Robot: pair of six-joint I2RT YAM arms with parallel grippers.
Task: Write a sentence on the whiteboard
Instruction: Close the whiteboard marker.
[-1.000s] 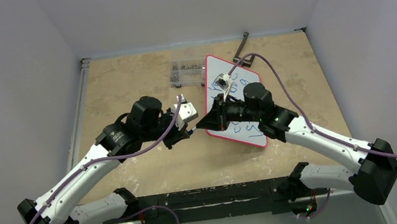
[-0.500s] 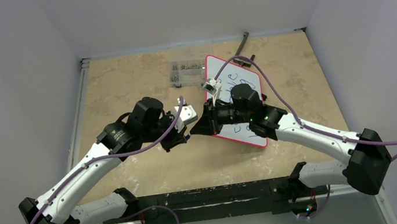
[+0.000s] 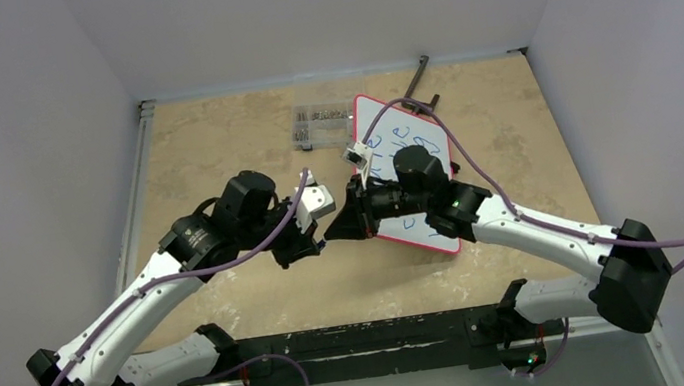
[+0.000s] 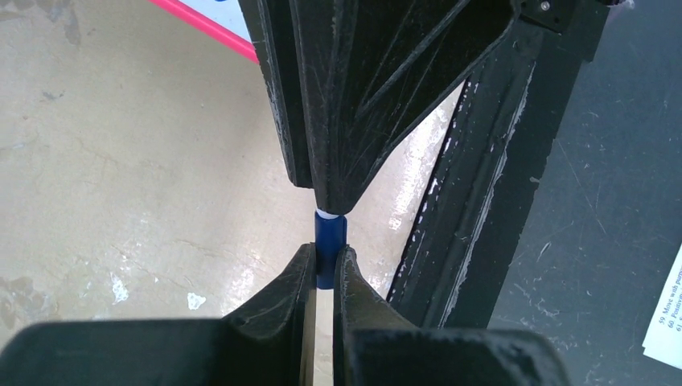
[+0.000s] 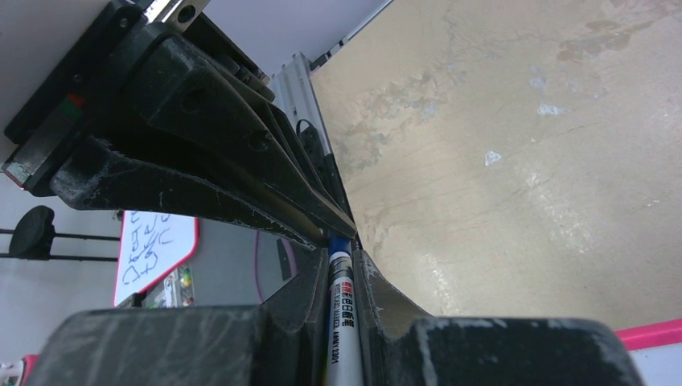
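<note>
The right gripper pushes toward the cap next, then moves back and down to the tabletop by the whiteboard's near edge (image 3: 418, 277), because that spot is bare.
The whiteboard (image 3: 415, 127) lies tilted at the table's right centre, its red frame (image 4: 211, 25) showing in the left wrist view. Slanted blue words of the sentence (image 3: 401, 136) show above the right arm, which covers the lower lines. Both grippers meet tip to tip just left of the board. My right gripper (image 5: 342, 259) is shut on the white marker (image 5: 341, 310). My left gripper (image 4: 323, 259) is shut on the marker's blue cap (image 4: 330, 237), which sits against the right gripper's fingertips (image 4: 342, 161).
A clear box of small parts (image 3: 323, 123) stands left of the board's far corner. A black tool (image 3: 418, 76) lies at the back. A black rail (image 3: 358, 337) runs along the near edge, and a printed sheet (image 4: 667, 322) lies beyond it.
The right arm has shifted slightly left over the board, uncovering more blue writing. The left gripper has drawn slightly left and nearer. Both stay shut and tip to tip.
</note>
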